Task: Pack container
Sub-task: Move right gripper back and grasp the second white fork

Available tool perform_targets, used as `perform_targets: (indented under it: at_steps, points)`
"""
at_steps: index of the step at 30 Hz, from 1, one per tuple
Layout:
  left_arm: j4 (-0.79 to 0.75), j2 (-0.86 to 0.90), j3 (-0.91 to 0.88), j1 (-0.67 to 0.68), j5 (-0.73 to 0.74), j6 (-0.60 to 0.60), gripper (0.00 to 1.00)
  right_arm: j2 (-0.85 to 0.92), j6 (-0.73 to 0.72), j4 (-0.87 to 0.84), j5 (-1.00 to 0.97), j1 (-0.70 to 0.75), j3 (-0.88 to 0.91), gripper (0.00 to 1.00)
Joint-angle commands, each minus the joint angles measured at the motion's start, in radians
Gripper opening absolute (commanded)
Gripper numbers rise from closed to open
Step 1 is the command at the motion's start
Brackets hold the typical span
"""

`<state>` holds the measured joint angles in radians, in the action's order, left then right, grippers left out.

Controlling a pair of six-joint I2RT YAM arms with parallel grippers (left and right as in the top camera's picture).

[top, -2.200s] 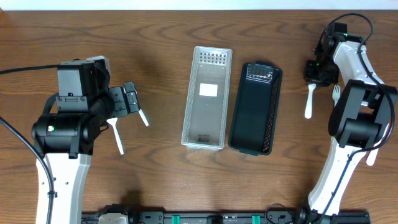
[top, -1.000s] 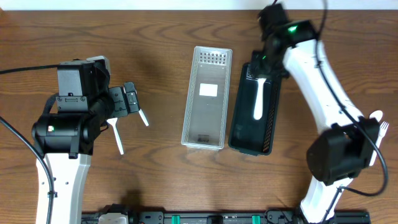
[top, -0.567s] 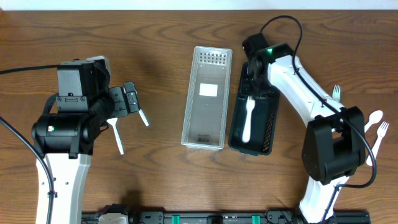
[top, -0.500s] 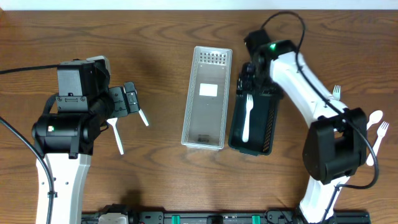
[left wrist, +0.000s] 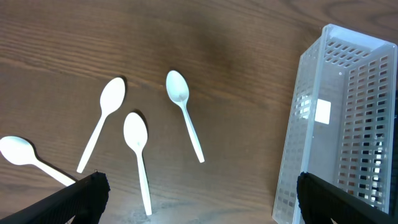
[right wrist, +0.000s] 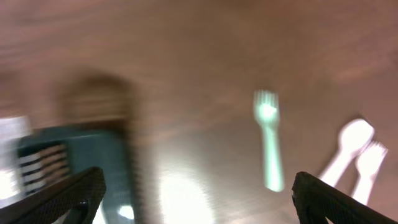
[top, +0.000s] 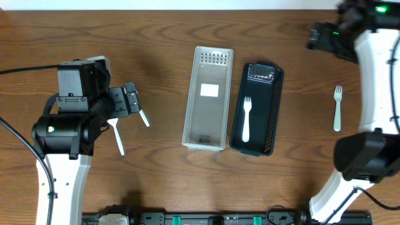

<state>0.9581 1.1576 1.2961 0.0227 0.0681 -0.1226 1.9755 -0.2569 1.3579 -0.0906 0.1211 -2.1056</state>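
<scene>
The fork is outside the black container (top: 262, 134), so the robot's right hand should next move down and to the right in its wrist view, onto the loose fork's neck (top: 337, 103).
A clear slotted container (top: 208, 100) and a black container (top: 262, 134) stand side by side mid-table. One white fork (top: 245, 119) lies inside the black container. Another white fork (top: 338, 107) lies on the wood to the right. My right gripper (top: 320, 39) is up at the far right, open and empty; its blurred wrist view shows the loose fork (right wrist: 268, 149) and the black container (right wrist: 74, 168) at the left. My left gripper (top: 130, 102) hangs open over several white spoons (left wrist: 184, 112), with the clear container (left wrist: 339, 124) to its right.
Two spoons (top: 119, 137) show beside the left gripper in the overhead view. In the right wrist view a spoon and a fork (right wrist: 356, 152) lie together at the far right. Both containers stand lengthwise between the arms.
My right gripper opened, left the white fork in the black container, and swung away to the far upper right. The left arm has not moved.
</scene>
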Motion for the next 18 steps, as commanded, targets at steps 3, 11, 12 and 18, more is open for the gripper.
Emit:
perform_targets:
  at_steps: [3,11,12,18]
  points:
    - [-0.001,0.000,0.018,0.001,-0.008,0.018,0.98,0.009,0.119,-0.110,-0.011,0.163,0.244,0.99]
    - [0.000,0.000,0.018,0.001,-0.008,0.017,0.98,0.009,0.177,-0.384,-0.007,0.221,0.583,0.99]
    - [0.000,0.000,0.018,0.001,-0.008,0.018,0.98,0.009,0.177,-0.410,-0.006,0.221,0.605,0.99]
    - [0.000,0.000,0.017,0.001,-0.008,0.018,0.98,0.009,0.256,-0.577,0.099,0.221,0.740,0.99]
